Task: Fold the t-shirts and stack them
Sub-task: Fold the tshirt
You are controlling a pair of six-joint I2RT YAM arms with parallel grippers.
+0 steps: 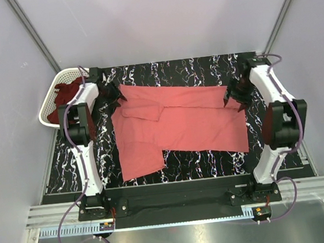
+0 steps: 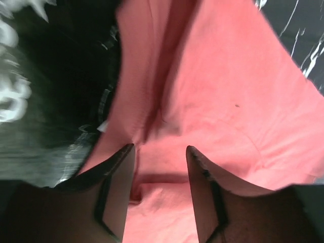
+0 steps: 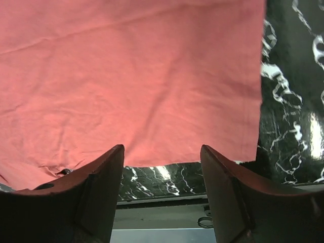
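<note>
The pink shirt's near corner opposite the flap (image 1: 247, 149) (image 3: 252, 158) lies uncovered, below and back from my right gripper. I will move the gripper back and down to it next.
The salmon-pink t-shirt (image 1: 179, 122) lies spread on the black marbled table, with a fold at its left and one flap reaching toward the front. The dark maroon t-shirt (image 1: 65, 94) is bunched in the white basket (image 1: 48, 115) at the far left. My left gripper (image 1: 113, 95) is open at the pink shirt's far left corner. In the left wrist view the left gripper (image 2: 160, 149) straddles a crease of pink cloth (image 2: 217, 91) without gripping it. My right gripper (image 1: 235, 96) is open at the shirt's right edge. In the right wrist view the right gripper (image 3: 162, 148) is empty, and the pink cloth's edge (image 3: 131, 86) lies between the fingertips.
The table (image 1: 203, 68) is black with white veining, and grey walls stand close on three sides. The metal rail (image 1: 176, 204) with both arm bases runs along the near edge. The table's front edge also shows in the right wrist view (image 3: 162, 200).
</note>
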